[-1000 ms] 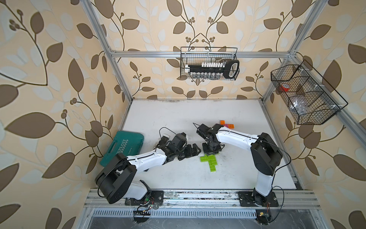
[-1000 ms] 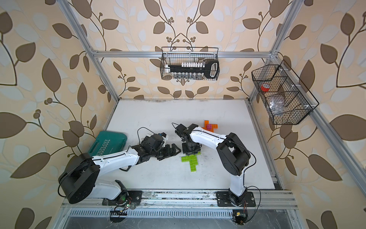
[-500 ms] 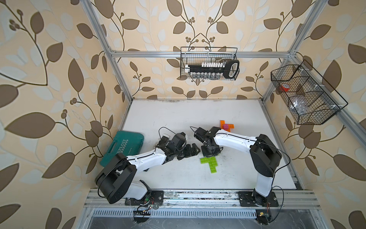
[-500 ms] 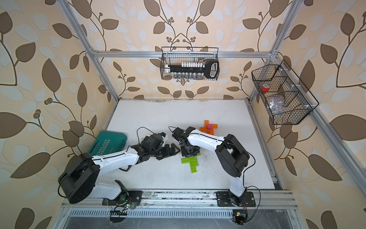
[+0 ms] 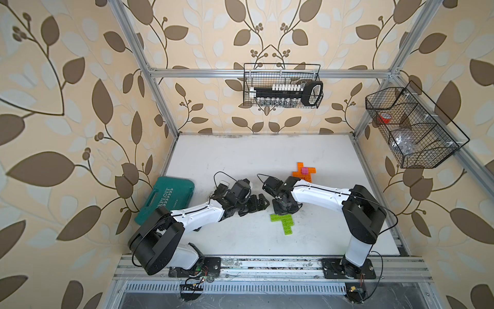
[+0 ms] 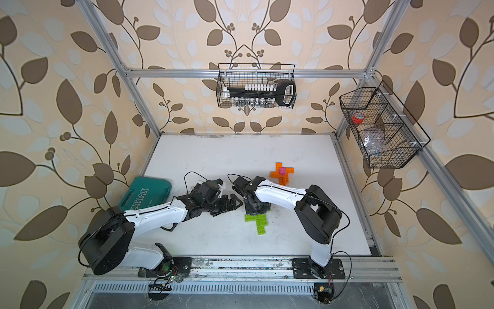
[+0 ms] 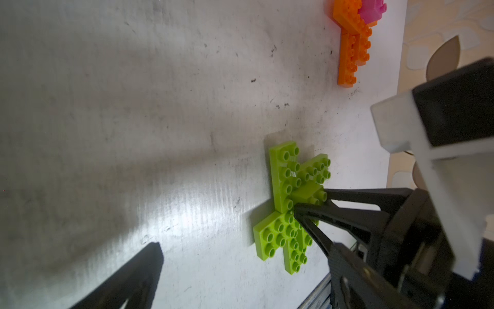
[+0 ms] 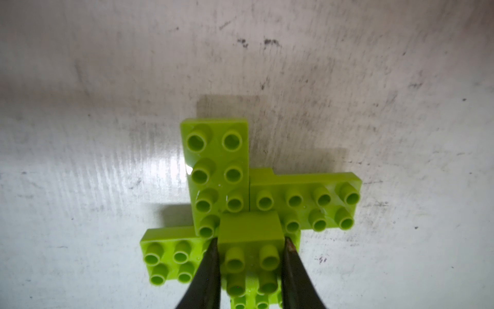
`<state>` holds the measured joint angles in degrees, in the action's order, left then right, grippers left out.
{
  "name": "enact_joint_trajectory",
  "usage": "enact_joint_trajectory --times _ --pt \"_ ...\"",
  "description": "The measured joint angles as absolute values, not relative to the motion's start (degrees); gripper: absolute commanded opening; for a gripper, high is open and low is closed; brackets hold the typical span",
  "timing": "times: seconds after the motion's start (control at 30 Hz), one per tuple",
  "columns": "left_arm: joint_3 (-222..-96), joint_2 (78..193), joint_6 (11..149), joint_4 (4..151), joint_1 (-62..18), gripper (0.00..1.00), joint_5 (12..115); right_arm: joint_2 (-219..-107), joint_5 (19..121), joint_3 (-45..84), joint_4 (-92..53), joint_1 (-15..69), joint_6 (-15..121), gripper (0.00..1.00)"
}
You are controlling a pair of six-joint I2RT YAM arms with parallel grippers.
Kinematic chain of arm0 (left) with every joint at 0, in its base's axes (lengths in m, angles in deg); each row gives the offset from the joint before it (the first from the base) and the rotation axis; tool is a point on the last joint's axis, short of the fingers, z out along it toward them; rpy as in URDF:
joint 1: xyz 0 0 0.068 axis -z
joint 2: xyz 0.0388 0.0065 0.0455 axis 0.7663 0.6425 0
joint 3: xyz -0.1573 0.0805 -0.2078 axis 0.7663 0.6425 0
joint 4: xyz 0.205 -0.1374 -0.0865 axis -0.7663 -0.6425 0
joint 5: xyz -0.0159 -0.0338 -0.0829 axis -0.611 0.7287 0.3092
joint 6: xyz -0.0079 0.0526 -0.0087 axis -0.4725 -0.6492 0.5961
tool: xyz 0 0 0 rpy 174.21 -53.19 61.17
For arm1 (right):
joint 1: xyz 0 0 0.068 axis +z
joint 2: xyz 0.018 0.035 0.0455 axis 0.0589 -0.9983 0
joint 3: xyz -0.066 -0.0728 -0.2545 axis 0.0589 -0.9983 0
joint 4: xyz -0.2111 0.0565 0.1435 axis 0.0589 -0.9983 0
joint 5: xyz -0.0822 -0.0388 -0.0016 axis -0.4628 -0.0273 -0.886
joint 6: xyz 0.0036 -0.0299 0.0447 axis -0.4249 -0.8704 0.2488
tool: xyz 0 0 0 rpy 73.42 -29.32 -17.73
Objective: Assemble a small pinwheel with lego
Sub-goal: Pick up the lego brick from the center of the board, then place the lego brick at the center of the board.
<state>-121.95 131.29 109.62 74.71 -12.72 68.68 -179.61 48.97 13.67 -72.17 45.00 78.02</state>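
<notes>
My right gripper holds the green brick (image 8: 250, 232) with its cross, and the spot on the tabletop beside the orange cross is clear. Next it will move them outward onto that spot and let go.
A flat cross of lime-green lego (image 5: 284, 225) (image 6: 259, 224) lies on the white table near the front. My right gripper (image 5: 285, 210) (image 6: 255, 209) (image 8: 250, 242) points down at its centre, shut on a small green square brick (image 8: 250, 232) (image 7: 307, 193) that sits over the middle of the cross (image 8: 217, 166). I cannot tell whether it is pressed in. My left gripper (image 5: 257, 204) (image 6: 232, 204) (image 7: 240, 278) stands open and empty just left of the cross. An orange lego cross (image 5: 304, 177) (image 6: 284, 178) (image 7: 350, 50) with a pink brick (image 5: 304, 170) (image 7: 372, 10) on top lies farther back.
A teal tool case (image 5: 165, 198) (image 6: 144, 194) lies at the table's left edge, beside the left arm. A wire basket (image 5: 283, 89) with tools hangs on the back wall, and another wire basket (image 5: 411, 131) on the right wall.
My right gripper has come a little forward with the small green brick, and the lime-green cross has moved along with it. The left arm has not moved.
</notes>
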Motion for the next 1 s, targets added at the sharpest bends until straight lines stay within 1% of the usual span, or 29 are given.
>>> enact_joint_trajectory --times 0.23,0.33,0.43,0.53,0.63,0.77,0.9,0.93,1.0 --pt "-121.1 130.2 109.6 74.7 -17.3 0.99 69.3 -180.8 49.6 15.6 -74.2 44.7 77.7 0.00" --pt "-121.2 130.0 109.0 74.5 -19.6 0.99 69.8 -181.1 51.1 17.0 -75.5 43.2 77.0 0.00" --pt "-122.5 130.3 107.8 72.6 -22.9 0.99 70.6 -183.1 51.7 20.3 -77.4 40.1 75.5 0.00" --pt "-126.5 132.1 106.2 70.5 -26.1 0.99 70.7 -187.5 51.7 27.6 -79.5 35.5 73.8 0.00" --pt "-132.2 135.1 104.1 68.5 -27.6 0.99 70.6 -192.8 51.2 36.9 -81.0 32.2 72.2 0.00" --pt "-138.0 139.1 101.9 67.1 -27.7 0.99 70.5 -199.8 50.8 48.1 -83.2 30.3 70.6 0.00" --pt "-139.2 140.8 101.0 65.6 -27.7 0.99 70.5 -205.7 50.7 55.6 -85.9 30.1 69.8 0.00" --pt "-139.2 141.0 100.9 64.9 -27.7 0.99 70.5 -206.5 50.7 57.0 -86.9 30.1 69.6 0.01" --pt "-139.0 141.0 100.9 64.5 -27.7 0.99 70.6 -207.4 50.7 58.5 -87.7 30.1 69.3 0.08"
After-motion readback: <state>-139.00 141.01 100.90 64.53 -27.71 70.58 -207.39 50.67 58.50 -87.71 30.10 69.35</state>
